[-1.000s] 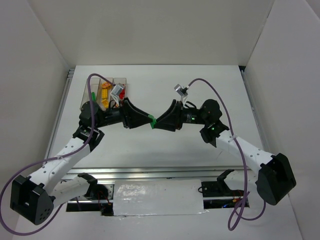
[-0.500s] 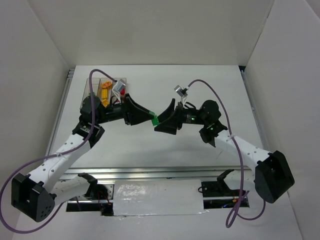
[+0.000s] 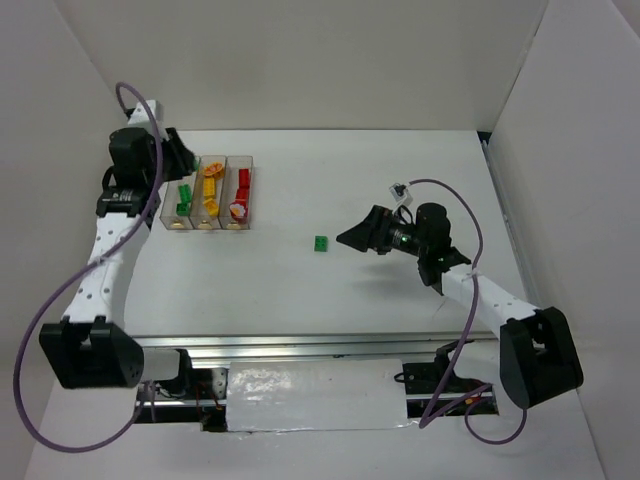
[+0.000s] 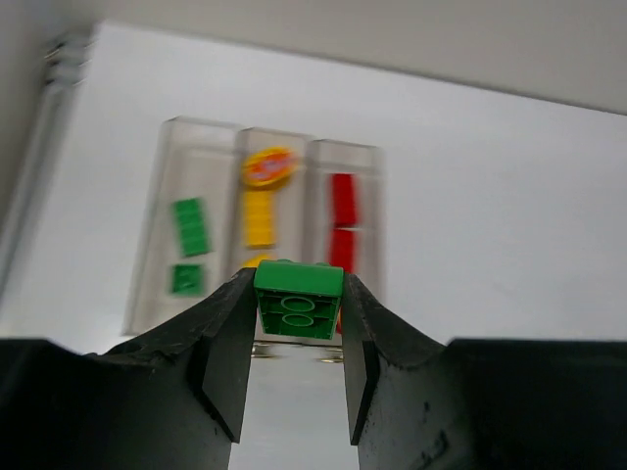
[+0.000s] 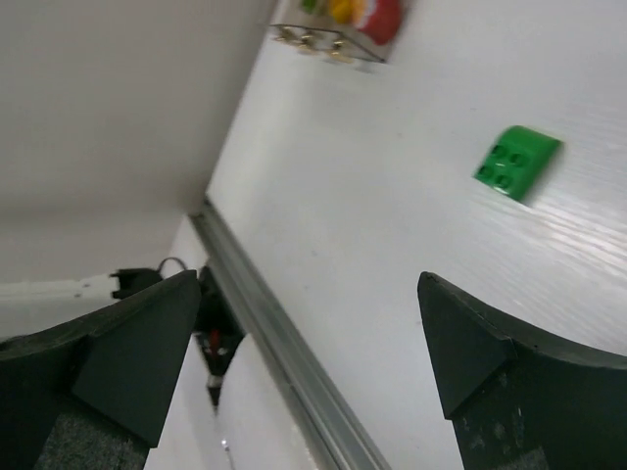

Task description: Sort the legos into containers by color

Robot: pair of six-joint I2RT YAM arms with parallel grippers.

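My left gripper lowers next, moving left in the top view, over the container of green legos below it to release the green lego among its colour.
Three clear containers [image 3: 208,192] [image 4: 260,211] stand in a row at the back left. They hold green legos [image 4: 191,227], yellow legos [image 4: 260,217] and red legos [image 4: 343,201], one colour each. My left gripper [image 3: 172,150] [image 4: 297,294] hangs at the far left end of the bins, shut on a green lego [image 4: 299,299] with its hollow underside toward the camera. Another green lego [image 3: 320,243] [image 5: 516,162] lies alone on the table's middle. My right gripper [image 3: 347,238] [image 5: 309,284] stands open just right of it, with nothing between its fingers.
White walls close in the table on the left, back and right. A metal rail [image 3: 300,345] runs along the near edge, also seen in the right wrist view as a rail [image 5: 284,352].
The grippers met at mid-table with green between them. The right one opened and drew back right. The left arm swung back-left to the bins holding a green lego; another lies on the table.
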